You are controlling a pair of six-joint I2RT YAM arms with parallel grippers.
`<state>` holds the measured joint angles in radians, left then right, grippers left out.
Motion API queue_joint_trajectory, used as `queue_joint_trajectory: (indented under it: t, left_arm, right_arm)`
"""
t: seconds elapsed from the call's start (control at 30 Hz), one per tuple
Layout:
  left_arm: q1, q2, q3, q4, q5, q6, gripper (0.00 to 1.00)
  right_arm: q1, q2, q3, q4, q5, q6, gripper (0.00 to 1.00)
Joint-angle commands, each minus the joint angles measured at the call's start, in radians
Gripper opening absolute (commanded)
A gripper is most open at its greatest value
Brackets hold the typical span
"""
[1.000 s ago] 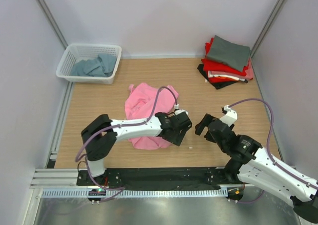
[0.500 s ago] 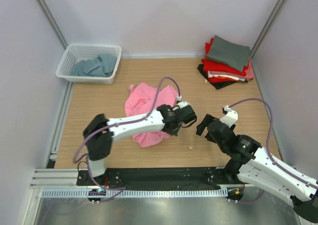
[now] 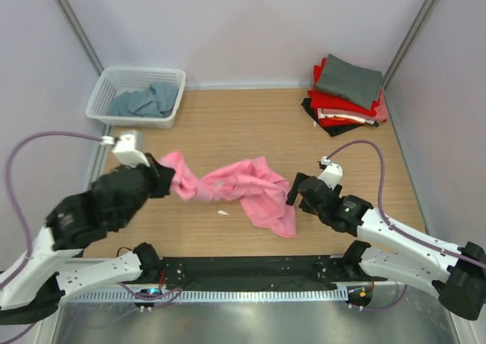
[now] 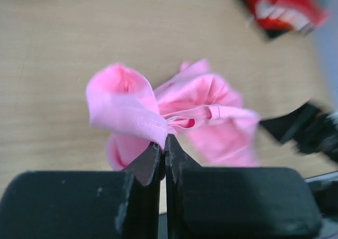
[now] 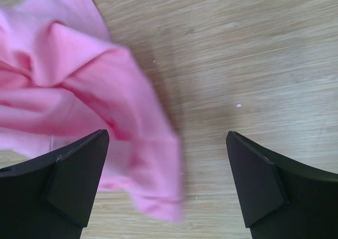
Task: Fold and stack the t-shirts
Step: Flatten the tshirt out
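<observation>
My right gripper moves down and to the left in the top view next and closes on the pink t-shirt's loose end [image 3: 280, 200] [image 5: 129, 125], which lies below there.
The pink t-shirt [image 3: 247, 186] is stretched in a crumpled band across the middle of the table. My left gripper [image 3: 168, 181] is shut on its left end, with the cloth pinched between the fingertips in the left wrist view, where the gripper [image 4: 163, 141] holds the shirt [image 4: 211, 99] bunched beyond it. My right gripper [image 3: 293, 194] stands open at the shirt's right end. In the right wrist view the shirt [image 5: 79, 80] lies partly between the wide-apart jaws of the gripper [image 5: 167, 136], untouched. A stack of folded t-shirts [image 3: 348, 93], grey on top of red and black, sits at the back right.
A white lattice basket [image 3: 104, 93] at the back left holds a grey-blue t-shirt [image 3: 144, 101]. A small white scrap [image 3: 222, 213] lies on the wood near the shirt. Walls close in the table on three sides.
My left gripper shut on the pink shirt and swung far to the left, pulling the cloth out into a long band. My right gripper moved a little left toward the shirt's end.
</observation>
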<state>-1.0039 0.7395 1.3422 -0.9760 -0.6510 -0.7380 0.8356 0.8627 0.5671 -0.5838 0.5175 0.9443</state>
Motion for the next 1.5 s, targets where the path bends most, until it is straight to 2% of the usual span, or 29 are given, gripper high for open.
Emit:
queue_joint_trajectory:
  t: [0.0,0.27,0.4,0.6,0.7,0.73,0.8,0.83,0.9,0.93,0.97,1.0,1.1,1.13,1.27,1.3,1.37,1.4,1.47]
  left_arm:
    - [-0.001,0.020,-0.204,-0.112,0.007,-0.090,0.02]
    - [-0.001,-0.147,-0.399,-0.078,0.008,-0.063,0.06]
    - [-0.001,-0.167,-0.419,-0.020,0.034,-0.017,0.07]
    - [-0.001,-0.134,-0.417,-0.032,0.020,-0.024,0.08]
    - [-0.001,-0.130,-0.419,-0.032,0.019,-0.026,0.07]
    - [-0.001,-0.130,-0.420,-0.030,0.017,-0.027,0.07]
    - [-0.001,-0.140,-0.422,-0.027,0.016,-0.027,0.07]
    - [-0.001,-0.141,-0.423,-0.026,0.013,-0.027,0.07]
    - [-0.001,-0.143,-0.423,-0.029,0.010,-0.029,0.07]
    - [-0.001,-0.143,-0.422,-0.027,0.007,-0.031,0.07]
    - [-0.001,-0.144,-0.420,-0.029,0.005,-0.031,0.06]
    - [-0.001,-0.141,-0.417,-0.032,0.002,-0.032,0.06]
    - [-0.001,-0.129,-0.384,-0.030,-0.028,-0.015,0.04]
    - [-0.001,-0.123,-0.364,-0.030,-0.039,-0.006,0.04]
    - [-0.001,-0.031,-0.168,-0.023,-0.119,0.116,0.02]
    - [-0.001,-0.011,-0.061,-0.020,-0.136,0.146,0.02]
    - [-0.001,0.038,0.039,-0.012,-0.165,0.210,0.01]
    - [-0.001,0.087,0.149,-0.009,-0.180,0.268,0.00]
    - [-0.001,0.129,0.248,-0.003,-0.187,0.320,0.00]
  right_arm:
    - [0.002,0.061,0.014,0.130,-0.053,-0.007,1.00]
    - [0.002,0.200,0.045,0.272,-0.146,-0.032,1.00]
    - [0.002,0.257,0.065,0.306,-0.177,-0.045,1.00]
    - [0.003,0.344,0.086,0.360,-0.247,-0.039,0.94]
    - [0.005,0.351,0.051,0.407,-0.303,-0.013,0.87]
    - [0.007,0.348,0.027,0.418,-0.319,-0.007,0.84]
    - [0.011,0.343,0.004,0.446,-0.330,0.004,0.67]
    - [0.013,0.335,-0.009,0.447,-0.330,0.004,0.48]
    - [0.013,0.329,-0.010,0.432,-0.324,-0.010,0.30]
    - [0.013,0.325,0.006,0.418,-0.317,-0.019,0.11]
    - [0.013,0.312,0.023,0.401,-0.300,-0.028,0.02]
    - [0.011,0.305,0.043,0.351,-0.284,-0.041,0.01]
    - [0.011,0.266,0.166,0.246,-0.226,-0.105,0.01]
    - [0.011,0.265,0.268,0.201,-0.200,-0.160,0.01]
    - [-0.056,0.286,0.601,-0.005,-0.080,-0.312,0.01]
    - [-0.084,0.300,0.739,-0.069,-0.074,-0.341,0.01]
    - [-0.137,0.311,0.864,-0.114,-0.094,-0.405,0.01]
    - [-0.189,0.321,0.972,-0.151,-0.114,-0.423,0.01]
    - [-0.217,0.328,1.068,-0.185,-0.111,-0.453,0.01]
